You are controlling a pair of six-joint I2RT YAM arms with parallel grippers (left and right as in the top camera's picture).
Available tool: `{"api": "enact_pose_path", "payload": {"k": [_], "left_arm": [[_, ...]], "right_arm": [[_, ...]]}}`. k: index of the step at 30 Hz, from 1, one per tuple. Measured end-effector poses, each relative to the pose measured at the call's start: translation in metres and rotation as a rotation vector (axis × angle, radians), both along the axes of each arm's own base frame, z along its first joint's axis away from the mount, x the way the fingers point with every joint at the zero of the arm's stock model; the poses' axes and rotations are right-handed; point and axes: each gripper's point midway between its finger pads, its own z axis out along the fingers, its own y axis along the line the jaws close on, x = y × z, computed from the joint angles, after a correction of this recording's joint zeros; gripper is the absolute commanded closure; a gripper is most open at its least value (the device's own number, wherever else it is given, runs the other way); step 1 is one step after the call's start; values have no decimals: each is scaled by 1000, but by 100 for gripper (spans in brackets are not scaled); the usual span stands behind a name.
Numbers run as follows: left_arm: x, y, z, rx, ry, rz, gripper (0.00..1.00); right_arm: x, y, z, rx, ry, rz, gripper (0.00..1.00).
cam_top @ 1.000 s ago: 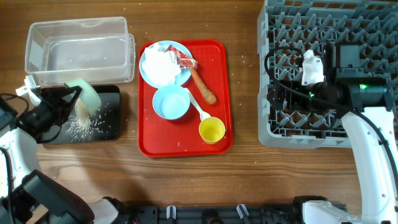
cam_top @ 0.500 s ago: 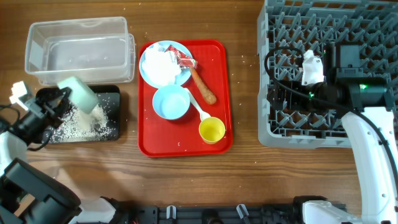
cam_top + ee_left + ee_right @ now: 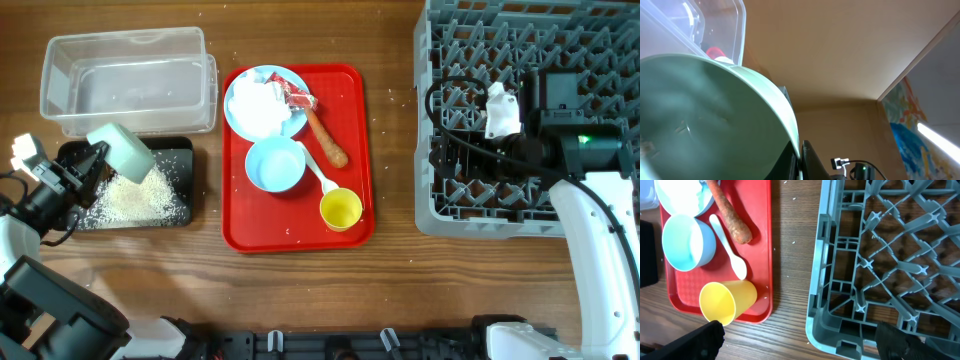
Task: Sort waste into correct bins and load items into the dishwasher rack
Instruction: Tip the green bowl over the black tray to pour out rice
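Note:
I should next move my left gripper to the red tray, turn the bowl upright and lower it beside the blue bowl, then let go of it, because that near corner is empty.
My left gripper [image 3: 100,158] is shut on the rim of the pale green bowl [image 3: 123,151], which is tipped over the black tray [image 3: 185,150]. White rice [image 3: 130,200] lies heaped on that tray. In the left wrist view the bowl [image 3: 705,115] fills the left side, and the left gripper [image 3: 801,162] pinches its rim. My right gripper [image 3: 447,135] hangs open and empty over the left part of the grey dishwasher rack [image 3: 530,40]. The right gripper [image 3: 802,345] shows its fingers [image 3: 700,340] wide apart above the rack [image 3: 880,255] corner.
The clear tub [image 3: 125,80] stands behind the black tray. The red tray [image 3: 235,215] carries a blue plate [image 3: 240,120] with napkins [image 3: 260,102], a red wrapper [image 3: 297,98], a carrot [image 3: 326,140], a blue bowl [image 3: 275,165], a white spoon [image 3: 318,172] and a yellow cup [image 3: 340,210].
My left gripper has drawn back to the left with the green bowl tipped. Rice has fallen from it and now lies in a wider heap on the black tray. The right arm has stayed still.

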Motion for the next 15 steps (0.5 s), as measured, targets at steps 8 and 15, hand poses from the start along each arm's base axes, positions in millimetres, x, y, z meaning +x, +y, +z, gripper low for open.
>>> {"api": "enact_pose_path", "payload": {"k": [8,15], "left_arm": [[-6,-7,-2,-117,95,1,96],[0,1,-10,-83,138,27,96]], "right_arm": [[0,0,0,0,0,0,1],[0,0,0,0,0,0,0]]}}
